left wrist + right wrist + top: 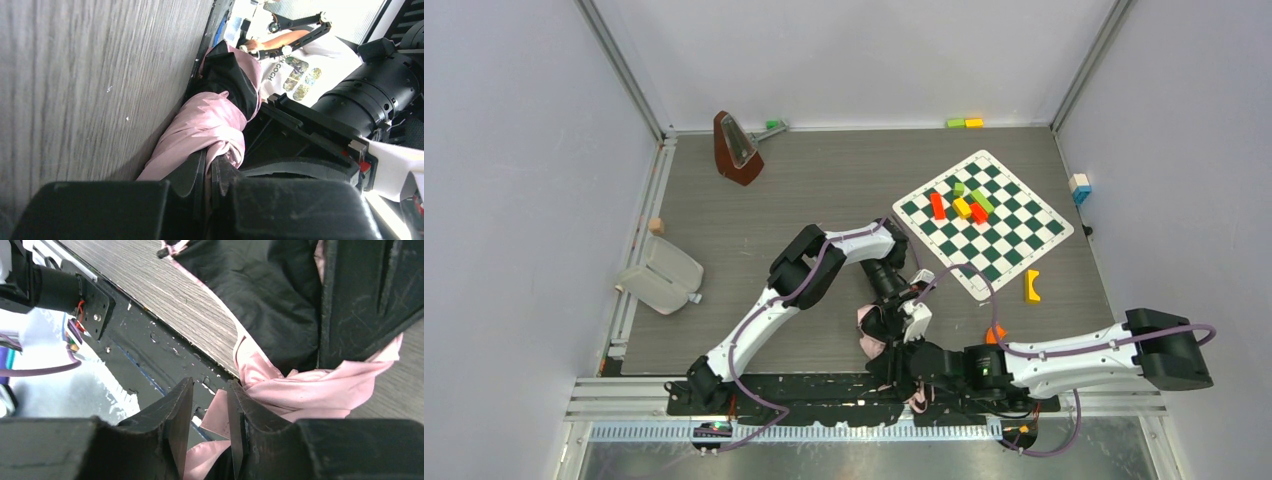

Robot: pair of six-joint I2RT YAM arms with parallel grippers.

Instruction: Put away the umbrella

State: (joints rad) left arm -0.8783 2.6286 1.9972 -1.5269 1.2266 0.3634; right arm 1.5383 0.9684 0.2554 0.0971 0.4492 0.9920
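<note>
My left gripper holds the pink fold and will next pull it outward and left in the top view and release it on the bare table, because fabric hangs over the table's front edge.
The umbrella (869, 335) is a crumpled bundle of pale pink and black fabric at the table's front edge, between the two arms. My left gripper (911, 307) is over it. In the left wrist view the gripper (210, 167) is shut on a twisted pink fold of the umbrella (210, 115). My right gripper (896, 375) reaches in from the right at the front edge. In the right wrist view the gripper (210, 390) has its jaws nearly together with pink fabric of the umbrella (310, 385) filling the gap low down. The handle is hidden.
A checkered mat (1024, 245) with several coloured blocks lies at the back right. A yellow block (1032, 286) and an orange piece (996, 332) lie near it. A brown metronome (736, 148) stands at the back left. A clear plastic container (662, 275) is at the left edge.
</note>
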